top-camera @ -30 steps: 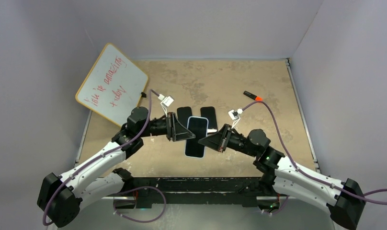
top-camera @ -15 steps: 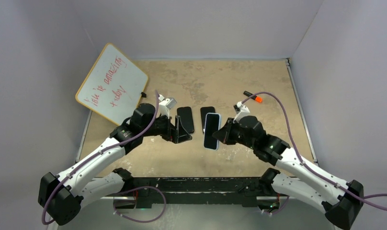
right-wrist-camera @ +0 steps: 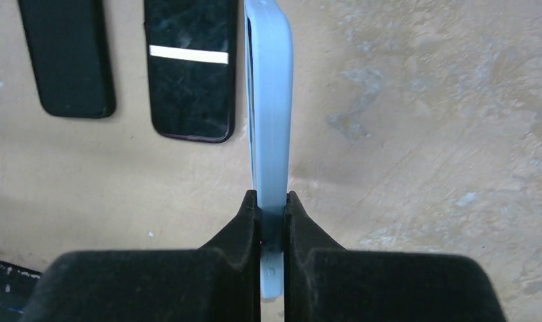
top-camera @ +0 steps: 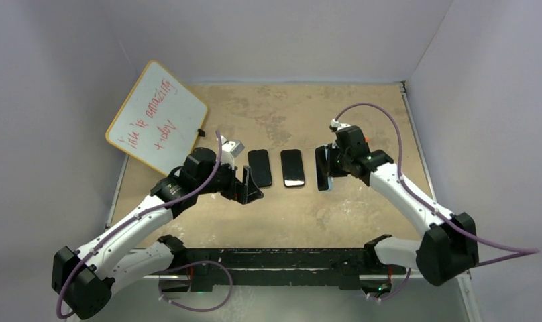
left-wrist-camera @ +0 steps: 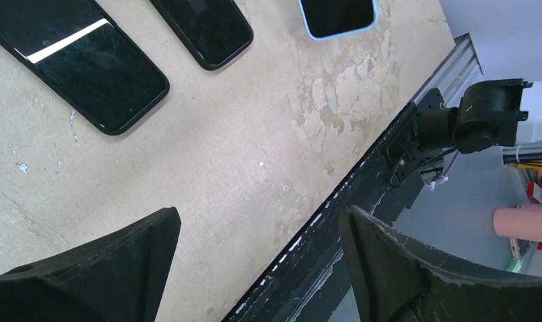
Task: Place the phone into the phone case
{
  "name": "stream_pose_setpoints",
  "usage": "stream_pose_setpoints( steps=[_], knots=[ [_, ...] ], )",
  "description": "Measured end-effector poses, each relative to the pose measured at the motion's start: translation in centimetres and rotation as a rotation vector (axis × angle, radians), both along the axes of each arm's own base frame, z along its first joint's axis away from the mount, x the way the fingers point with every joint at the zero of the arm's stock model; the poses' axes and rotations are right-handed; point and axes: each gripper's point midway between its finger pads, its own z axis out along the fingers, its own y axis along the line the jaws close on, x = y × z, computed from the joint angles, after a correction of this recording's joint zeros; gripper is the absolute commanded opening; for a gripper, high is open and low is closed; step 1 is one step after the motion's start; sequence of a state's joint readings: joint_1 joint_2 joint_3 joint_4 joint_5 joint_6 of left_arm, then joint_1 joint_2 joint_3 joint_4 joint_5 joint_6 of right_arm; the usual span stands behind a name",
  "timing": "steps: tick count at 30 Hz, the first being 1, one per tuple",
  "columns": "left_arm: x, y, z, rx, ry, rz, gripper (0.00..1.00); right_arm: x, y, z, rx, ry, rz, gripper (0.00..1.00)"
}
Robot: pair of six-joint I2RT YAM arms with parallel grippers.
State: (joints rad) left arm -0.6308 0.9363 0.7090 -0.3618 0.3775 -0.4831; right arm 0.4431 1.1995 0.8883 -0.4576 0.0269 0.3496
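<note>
The light blue case goes down onto the bare tabletop next as my right gripper lowers, tilts and releases it, since a phone already fills it.
The light blue phone case [right-wrist-camera: 269,100] stands on its long edge over the table, and my right gripper [right-wrist-camera: 273,201] is shut on its near end. A dark phone face fills its blue rim [left-wrist-camera: 337,15]. In the top view the case [top-camera: 322,169] sits just right of two black phones [top-camera: 259,168] [top-camera: 292,168] lying flat side by side, with the right gripper [top-camera: 331,165] at its right side. My left gripper [top-camera: 249,185] hangs open and holds nothing, just left of and nearer than the left black phone [left-wrist-camera: 74,60]. Its fingers [left-wrist-camera: 87,268] are wide apart.
A whiteboard [top-camera: 157,117] with red writing leans at the back left. The table's black front rail [left-wrist-camera: 389,154] runs well in front of the left gripper. A pink cup [left-wrist-camera: 526,225] stands off the table beyond the rail.
The left gripper let go of the cased phone, opened and drew back to the left. The right arm carried the cased phone from the front middle to the right of the two black phones.
</note>
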Motion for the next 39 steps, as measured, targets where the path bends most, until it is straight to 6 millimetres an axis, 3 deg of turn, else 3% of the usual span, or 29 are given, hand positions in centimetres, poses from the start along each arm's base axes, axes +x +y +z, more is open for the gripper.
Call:
stream_pose_setpoints(
  steps=[7,14,19,25,33,36,38,39],
  knots=[
    [0.0,0.0,0.0,0.001,-0.007,-0.004,0.93,4.0,-1.6,-2.0,0.025,0.115,0.017,0.00],
    [0.1,0.0,-0.2,0.007,-0.002,-0.005,0.93,6.5,-2.9,-6.1,0.164,0.277,0.022,0.08],
    [0.4,0.0,-0.9,0.027,0.013,0.007,0.93,7.0,-2.7,-6.7,0.235,0.324,0.037,0.31],
    [0.9,-0.1,-1.9,0.055,0.036,0.019,0.94,7.1,-2.7,-8.2,0.226,0.344,0.018,0.39],
    [1.4,-0.3,-2.0,0.062,0.044,0.026,0.95,7.4,-3.8,-8.9,0.170,0.346,-0.061,0.64],
    [1.5,-0.1,-2.0,0.068,0.040,0.037,0.95,7.5,-4.4,-8.9,0.143,0.352,-0.097,0.76],
    [1.6,0.0,-1.9,0.071,0.034,0.046,0.95,7.3,-4.8,-8.6,0.124,0.349,-0.117,0.94],
    [1.7,0.1,-1.9,0.071,0.030,0.050,0.95,7.3,-5.0,-8.2,0.116,0.342,-0.128,0.98]
  ],
)
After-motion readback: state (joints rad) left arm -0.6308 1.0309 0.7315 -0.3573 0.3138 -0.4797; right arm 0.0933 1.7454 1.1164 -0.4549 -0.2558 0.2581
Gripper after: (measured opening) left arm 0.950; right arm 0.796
